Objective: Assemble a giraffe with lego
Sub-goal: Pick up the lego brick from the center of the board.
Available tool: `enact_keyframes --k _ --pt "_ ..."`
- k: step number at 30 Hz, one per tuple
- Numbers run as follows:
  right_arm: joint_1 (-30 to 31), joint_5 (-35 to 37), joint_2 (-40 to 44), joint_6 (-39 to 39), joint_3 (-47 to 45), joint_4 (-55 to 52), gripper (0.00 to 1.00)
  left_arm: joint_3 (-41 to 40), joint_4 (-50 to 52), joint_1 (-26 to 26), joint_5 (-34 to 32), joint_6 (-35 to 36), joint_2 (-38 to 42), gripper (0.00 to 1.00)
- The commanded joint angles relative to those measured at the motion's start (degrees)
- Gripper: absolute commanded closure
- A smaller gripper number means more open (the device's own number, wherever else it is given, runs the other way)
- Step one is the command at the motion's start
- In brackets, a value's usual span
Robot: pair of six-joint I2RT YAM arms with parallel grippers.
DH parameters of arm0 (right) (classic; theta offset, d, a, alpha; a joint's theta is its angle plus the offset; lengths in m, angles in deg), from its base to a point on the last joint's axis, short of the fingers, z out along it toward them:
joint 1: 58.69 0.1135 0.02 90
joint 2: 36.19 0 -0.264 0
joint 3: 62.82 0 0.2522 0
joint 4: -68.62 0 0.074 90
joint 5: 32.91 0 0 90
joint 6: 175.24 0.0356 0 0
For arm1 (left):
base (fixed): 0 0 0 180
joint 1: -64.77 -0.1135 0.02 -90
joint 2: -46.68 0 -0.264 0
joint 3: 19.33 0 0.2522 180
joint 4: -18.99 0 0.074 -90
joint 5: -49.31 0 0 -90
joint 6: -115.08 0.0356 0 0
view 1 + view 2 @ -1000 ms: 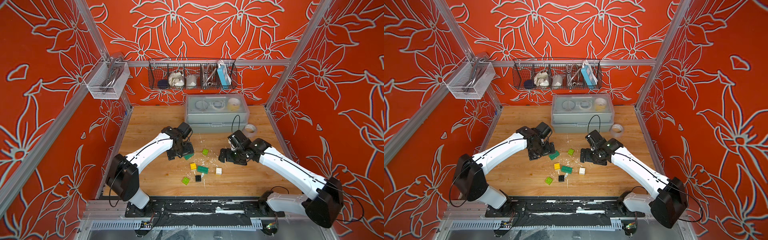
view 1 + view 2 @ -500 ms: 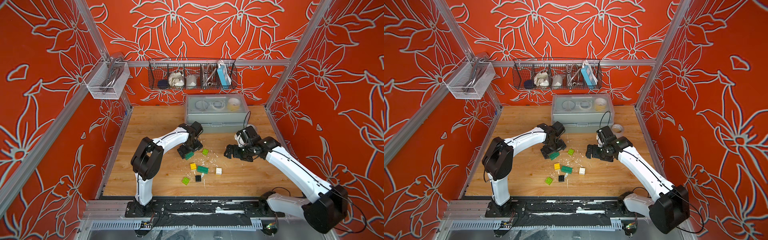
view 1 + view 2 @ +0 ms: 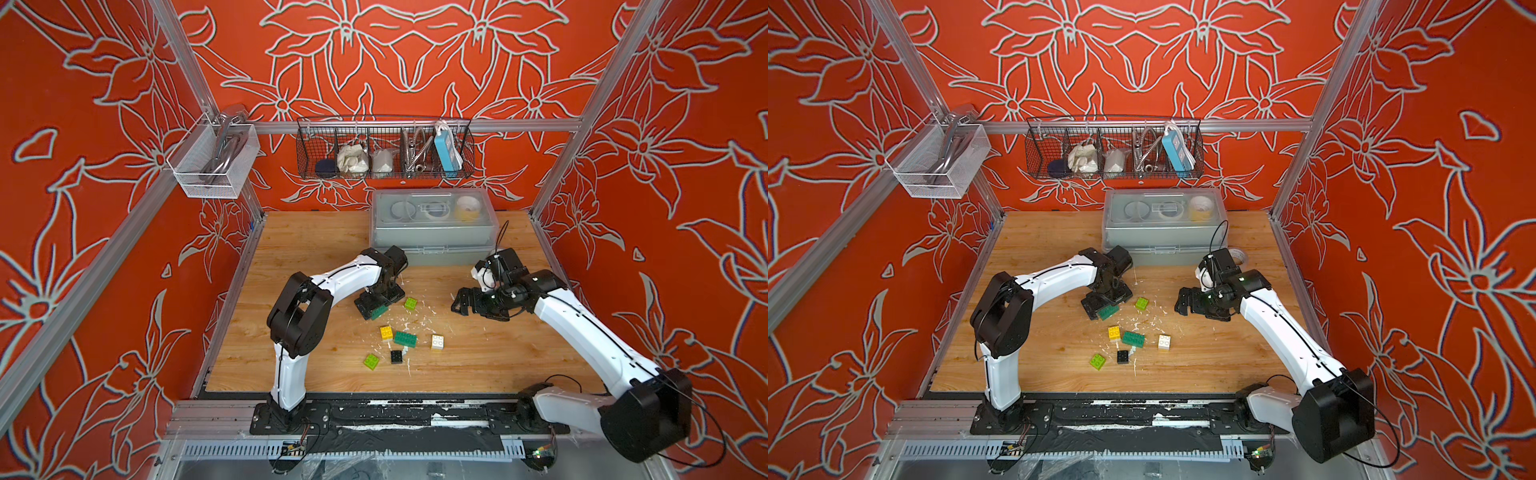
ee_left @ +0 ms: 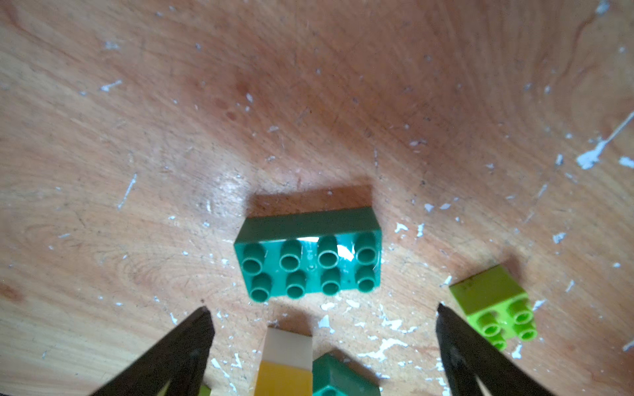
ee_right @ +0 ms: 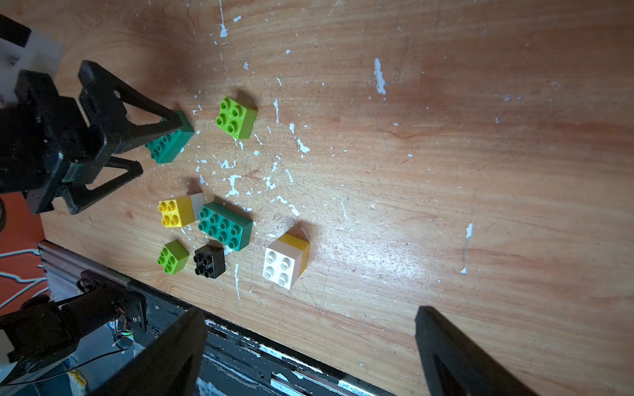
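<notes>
The dark green brick sits below the left gripper's open fingers, so the left gripper will lower next and close across the short ends of that brick.
The giraffe is out of view; the lego lies loose on the wooden table. My left gripper is open, low over a dark green brick that lies just beyond its fingertips. Beside that brick is a lime brick. Nearer the front are a yellow-on-white pair, a second dark green brick, a white-on-yellow pair, another lime brick and a black brick. My right gripper hangs open and empty, right of the bricks.
A grey lidded box stands at the back of the table, behind both wrists. A tape roll lies behind the right arm. White flecks litter the wood around the bricks. The black front rail borders the table's near edge.
The left arm's elbow swung in from the left and its gripper slid right onto the dark green brick. The right gripper drew back slightly to the right.
</notes>
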Motion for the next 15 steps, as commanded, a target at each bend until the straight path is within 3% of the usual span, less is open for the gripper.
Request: enact_keyframes --k 1,15 --pt "-0.25 -1.00 -0.27 -1.16 0.38 -0.33 0.00 -0.49 1.04 -0.13 -1.21 0.03 -1.26 0.00" --pt "-0.58 -0.01 0.08 -1.62 0.73 -1.41 0.01 -1.93 -2.08 -1.36 -2.09 0.62 -2.65 0.12"
